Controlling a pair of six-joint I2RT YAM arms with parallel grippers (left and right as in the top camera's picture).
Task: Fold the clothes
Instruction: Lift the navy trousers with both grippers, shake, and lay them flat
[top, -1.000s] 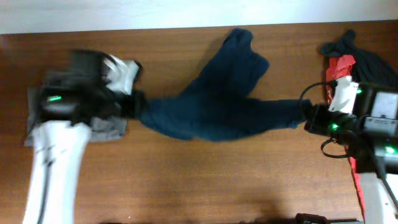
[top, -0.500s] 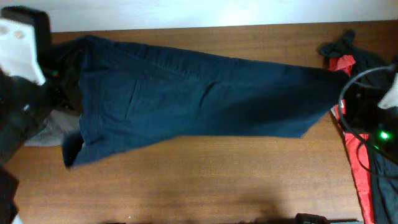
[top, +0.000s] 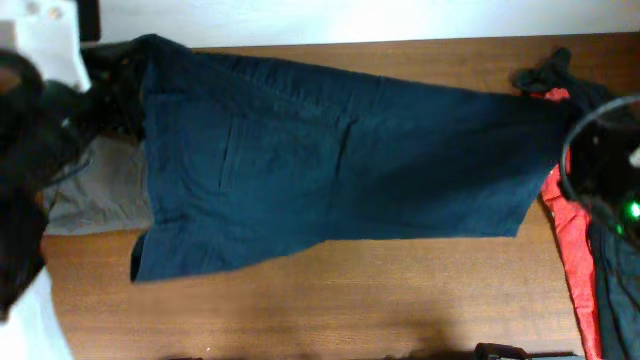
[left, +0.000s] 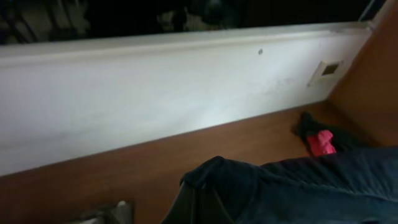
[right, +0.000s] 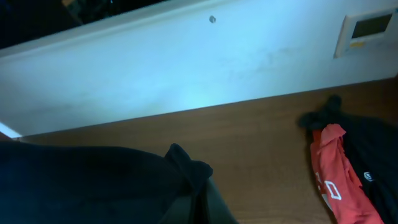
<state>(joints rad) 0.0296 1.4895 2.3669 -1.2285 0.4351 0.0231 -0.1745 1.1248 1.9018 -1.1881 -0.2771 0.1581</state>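
Note:
The trousers (top: 330, 165) are hanging stretched in the air above bare table. My right gripper will next go down, tip its fingers down, and bring the leg end toward the table.
A pair of dark navy trousers (top: 330, 165) is stretched in the air across the table between my two arms, waist end at the left and leg ends at the right. My left gripper (top: 110, 85) is shut on the waist corner; it shows in the left wrist view (left: 205, 199) with bunched navy cloth (left: 280, 186) around the fingers. My right gripper (top: 565, 130) is shut on the leg end, seen in the right wrist view (right: 202, 193) under a fold of dark cloth (right: 93, 180).
A folded grey garment (top: 95, 195) lies at the table's left edge, partly under the trousers. A red garment (top: 565, 240) and a black one (top: 560, 72) are piled at the right edge. A white wall borders the far side.
Both arms have lifted and pulled the trousers from a crumpled heap into a wide taut spread. Since half a second ago the cloth hangs higher and broader.

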